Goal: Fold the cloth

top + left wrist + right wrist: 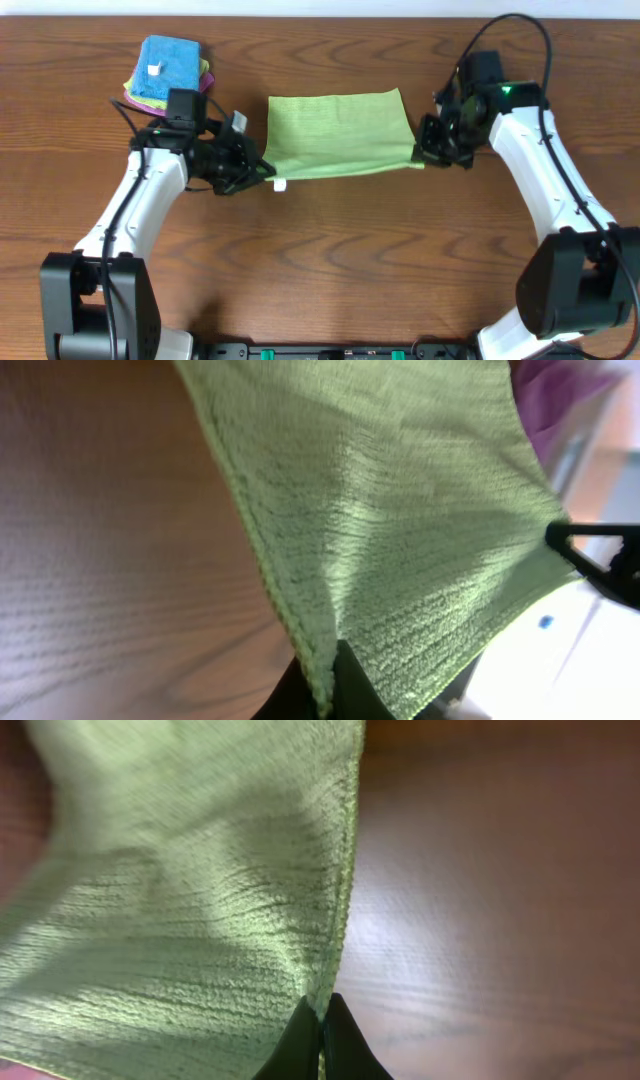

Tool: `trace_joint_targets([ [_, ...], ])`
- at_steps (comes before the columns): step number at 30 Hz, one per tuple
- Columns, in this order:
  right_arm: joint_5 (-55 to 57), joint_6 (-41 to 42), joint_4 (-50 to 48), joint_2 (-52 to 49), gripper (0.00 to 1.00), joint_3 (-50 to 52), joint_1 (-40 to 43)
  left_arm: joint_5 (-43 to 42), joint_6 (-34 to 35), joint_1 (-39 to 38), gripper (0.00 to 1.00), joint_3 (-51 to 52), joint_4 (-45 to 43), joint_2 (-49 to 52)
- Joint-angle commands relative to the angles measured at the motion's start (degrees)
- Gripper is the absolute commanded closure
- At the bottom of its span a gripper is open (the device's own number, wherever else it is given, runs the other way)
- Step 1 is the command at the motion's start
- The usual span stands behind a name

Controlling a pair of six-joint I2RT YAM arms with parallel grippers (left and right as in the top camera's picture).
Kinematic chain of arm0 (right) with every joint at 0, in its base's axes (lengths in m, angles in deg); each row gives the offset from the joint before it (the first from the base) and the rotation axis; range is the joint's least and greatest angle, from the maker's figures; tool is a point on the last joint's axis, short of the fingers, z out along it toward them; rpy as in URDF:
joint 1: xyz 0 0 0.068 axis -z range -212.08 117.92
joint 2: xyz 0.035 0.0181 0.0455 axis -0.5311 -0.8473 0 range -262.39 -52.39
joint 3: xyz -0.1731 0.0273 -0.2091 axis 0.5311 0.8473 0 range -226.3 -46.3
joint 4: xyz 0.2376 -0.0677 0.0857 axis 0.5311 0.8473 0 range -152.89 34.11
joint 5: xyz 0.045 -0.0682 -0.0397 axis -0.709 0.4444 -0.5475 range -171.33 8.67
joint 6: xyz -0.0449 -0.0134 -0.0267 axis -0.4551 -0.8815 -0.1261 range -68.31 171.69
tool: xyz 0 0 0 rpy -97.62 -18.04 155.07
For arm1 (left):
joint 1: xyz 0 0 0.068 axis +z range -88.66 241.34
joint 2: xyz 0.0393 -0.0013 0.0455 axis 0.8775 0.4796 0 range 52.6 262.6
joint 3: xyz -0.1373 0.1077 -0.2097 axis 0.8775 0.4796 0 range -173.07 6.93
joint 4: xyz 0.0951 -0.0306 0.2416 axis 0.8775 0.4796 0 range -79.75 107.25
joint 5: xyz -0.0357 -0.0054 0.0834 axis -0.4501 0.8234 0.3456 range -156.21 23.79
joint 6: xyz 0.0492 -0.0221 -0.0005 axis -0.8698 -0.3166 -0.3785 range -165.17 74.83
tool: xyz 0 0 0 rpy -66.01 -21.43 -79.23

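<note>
The cloth's far edge lies outward of my left gripper and below it, so next I should carry my left gripper outward over the cloth and down toward its far edge (pixel 284 100) to let go of the cloth's near corner.
The lime-green cloth (pixel 338 133) lies spread across the middle of the wooden table, its near edge lifted. Its small white tag (pixel 280 184) hangs at the near left corner. My left gripper (pixel 262 172) is shut on the cloth's near left corner; the left wrist view shows the cloth (pixel 400 530) pinched between the jaws (pixel 325 695). My right gripper (pixel 424 155) is shut on the near right corner; the right wrist view shows the cloth (pixel 190 890) hem pinched between the jaws (pixel 321 1020).
A stack of folded cloths, bright blue (pixel 170 62) on top of yellow and purple ones (pixel 145 100), sits at the back left behind my left arm. Bare wooden table (pixel 340 260) lies in front of the cloth.
</note>
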Motion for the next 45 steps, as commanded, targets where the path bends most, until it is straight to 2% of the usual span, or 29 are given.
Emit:
trace_joint_targets([
  [1,1.84,-1.36,-0.31,-0.02,0.98,5.18,0.07,5.55,-3.28,-3.04,0.94,0.52,0.83,-0.63],
  [9,1.22,-1.31,-5.64,3.87,0.98,17.55,0.07,11.28,-2.84,-9.66,0.94,4.87,1.14,-0.63],
  [13,1.25,-0.85,-7.08,7.69,0.98,23.15,0.07,11.54,-1.62,-9.97,0.94,8.04,1.33,-0.63],
  [17,1.49,-0.85,-9.9,9.66,0.99,24.2,0.07,11.54,-0.85,-9.94,0.94,8.35,0.39,-0.76],
  [22,4.31,-0.24,-17.31,10.03,0.98,24.2,0.09,11.54,3.58,-9.84,0.94,8.33,-5.6,-1.18],
  [27,4.48,-0.22,-24.96,10.03,0.99,24.2,0.09,11.82,7.8,-9.84,0.94,8.33,-15.76,-1.18],
  [32,6.58,0.26,-33.44,10.01,0.99,24.2,0.07,17.18,12.41,-9.84,0.94,8.31,-24.79,-1.18],
  [40,10.38,1.49,-44.24,9.46,0.98,24.2,0.07,26.97,16.59,-9.84,0.94,8.31,-32.17,-1.16],
  [45,10.45,1.53,-49.86,7.63,0.98,24.17,0.07,29.73,17.97,-9.86,0.94,8.31,-36.39,-0.83],
])
